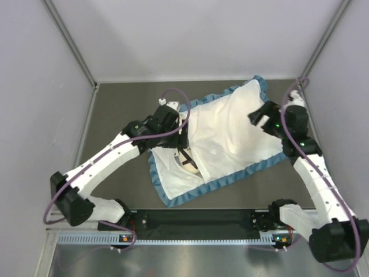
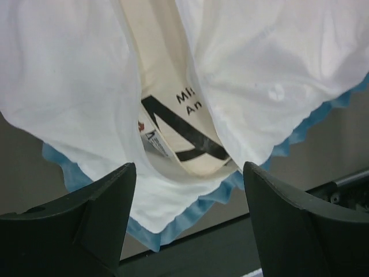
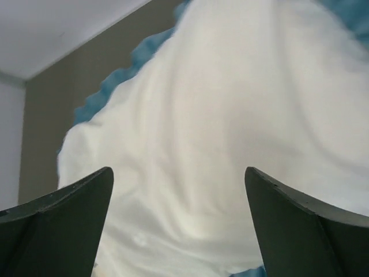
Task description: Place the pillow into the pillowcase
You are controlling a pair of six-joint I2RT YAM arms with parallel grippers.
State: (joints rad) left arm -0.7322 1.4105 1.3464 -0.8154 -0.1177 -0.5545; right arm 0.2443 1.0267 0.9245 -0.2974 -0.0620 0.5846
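Note:
The robot's right gripper should move back and down onto the pillowcase's ruffled edge [image 1: 278,158] by its near corner, because that spot is below the gripper and closer to the base.
The pillowcase [image 1: 233,135] lies flat on the table, white side out with a blue ruffled edge. The cream pillow [image 1: 188,160] is inside it and shows only through a slit in the fabric, with dark printed text on it. My left gripper [image 1: 180,134] is open and empty above that slit. In the left wrist view [image 2: 189,173] its jaws stand wide apart over the pillow [image 2: 173,98] and the pillowcase [image 2: 69,86]. My right gripper [image 1: 260,118] is open and empty over the case's right part, and in the right wrist view [image 3: 177,173] it hovers above white fabric [image 3: 219,115].
The grey table [image 1: 124,109] is walled by pale panels at the left, back and right. A black rail [image 1: 196,219] with the arm bases runs along the near edge, just below the case's blue ruffle [image 1: 173,201].

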